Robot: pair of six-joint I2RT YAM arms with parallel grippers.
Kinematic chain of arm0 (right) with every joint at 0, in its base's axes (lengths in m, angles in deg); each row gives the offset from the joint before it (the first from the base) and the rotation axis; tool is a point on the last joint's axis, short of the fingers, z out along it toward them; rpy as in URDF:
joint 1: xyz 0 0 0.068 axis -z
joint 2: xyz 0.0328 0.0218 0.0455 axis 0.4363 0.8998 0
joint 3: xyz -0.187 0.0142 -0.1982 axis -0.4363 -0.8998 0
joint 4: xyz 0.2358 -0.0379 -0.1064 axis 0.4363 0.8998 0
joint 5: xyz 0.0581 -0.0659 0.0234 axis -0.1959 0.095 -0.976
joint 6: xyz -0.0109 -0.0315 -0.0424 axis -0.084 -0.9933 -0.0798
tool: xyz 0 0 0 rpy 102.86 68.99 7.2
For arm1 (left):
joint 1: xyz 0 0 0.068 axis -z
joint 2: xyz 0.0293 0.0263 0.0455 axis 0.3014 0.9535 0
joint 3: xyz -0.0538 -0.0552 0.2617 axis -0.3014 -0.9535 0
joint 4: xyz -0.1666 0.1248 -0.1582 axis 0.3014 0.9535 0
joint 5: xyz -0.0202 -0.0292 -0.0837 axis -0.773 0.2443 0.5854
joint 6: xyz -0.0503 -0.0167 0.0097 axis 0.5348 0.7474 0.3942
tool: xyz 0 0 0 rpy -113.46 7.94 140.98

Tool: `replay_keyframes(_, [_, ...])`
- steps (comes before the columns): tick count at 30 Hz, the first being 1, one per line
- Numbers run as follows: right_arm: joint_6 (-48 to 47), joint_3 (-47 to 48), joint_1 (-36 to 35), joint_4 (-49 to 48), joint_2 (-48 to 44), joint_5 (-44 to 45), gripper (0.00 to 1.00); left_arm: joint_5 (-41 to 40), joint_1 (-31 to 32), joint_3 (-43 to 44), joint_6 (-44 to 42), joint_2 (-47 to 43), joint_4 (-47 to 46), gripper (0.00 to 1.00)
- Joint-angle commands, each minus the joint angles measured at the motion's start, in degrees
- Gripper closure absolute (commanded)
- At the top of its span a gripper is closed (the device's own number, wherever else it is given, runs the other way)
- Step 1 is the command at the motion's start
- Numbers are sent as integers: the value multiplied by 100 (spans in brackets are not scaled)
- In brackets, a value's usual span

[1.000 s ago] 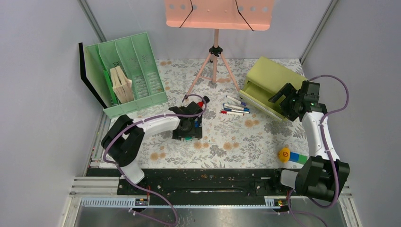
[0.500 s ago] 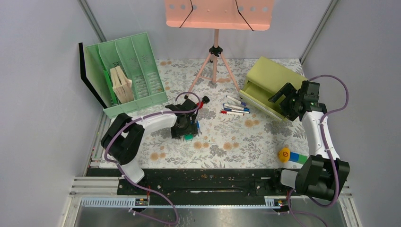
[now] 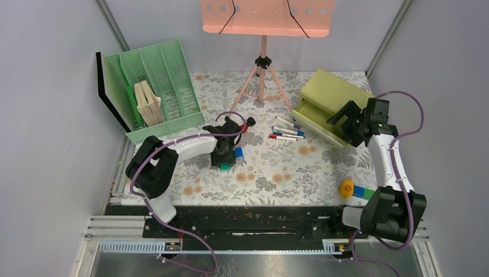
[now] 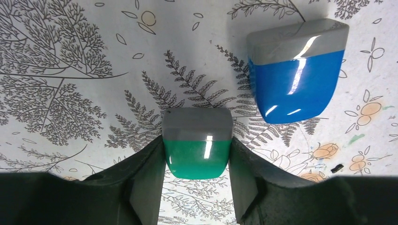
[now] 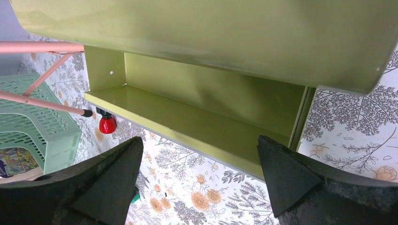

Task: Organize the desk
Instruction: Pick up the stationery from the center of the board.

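Observation:
The left gripper rises next and carries the green block [image 3: 224, 167] outward over the open drawer's end by the music stand. Then it releases the block there, since the drawer is empty.
The desk [image 3: 288, 167] is the floral-print tabletop. In the left wrist view my left gripper [image 4: 196, 146] points down at it, a finger pressed on each side of a small green-and-grey block [image 4: 197, 143] that lies on the print. A bigger blue-and-grey block [image 4: 295, 70] lies just beyond, to the right. From above, the left gripper [image 3: 224, 160] is at centre-left with the green block [image 3: 224, 167] and the blue block [image 3: 238, 153]. My right gripper [image 3: 346, 124] is open and empty in front of the olive drawer box [image 3: 328, 98], whose open drawer [image 5: 202, 112] faces it.
Several pens [image 3: 287, 131] lie in the middle. A small red item [image 3: 251, 122] lies by the pink music stand's tripod [image 3: 262, 81]. A green file organizer [image 3: 155, 86] holds books at the back left. A yellow block [image 3: 346, 188] and a blue-green block [image 3: 363, 192] sit at the front right.
My left gripper has swung a little left, lowered slightly and closed on the green block. The right arm has barely moved.

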Motion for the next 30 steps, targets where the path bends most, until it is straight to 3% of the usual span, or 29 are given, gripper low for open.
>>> replay_keyframes(1, [78,263,10,3,87,-243,1,-339,-39,-114,-143,-268,-24,59])
replay_keyframes(9, [153,164,10,5,52,-294,1,-159,-24,-191,-538,-1193,-42,77])
replay_keyframes(16, [196,149,10,3,42,-330,1,433,-25,-242,-1000,-2181,-280,80])
replay_keyframes(23, [253,327,10,12,184,-475,1,1196,-25,-796,-891,-2973,-1209,83])
replay_keyframes(30, [334,461,10,5,274,-518,1,1651,-26,-962,-670,-2914,-1911,88])
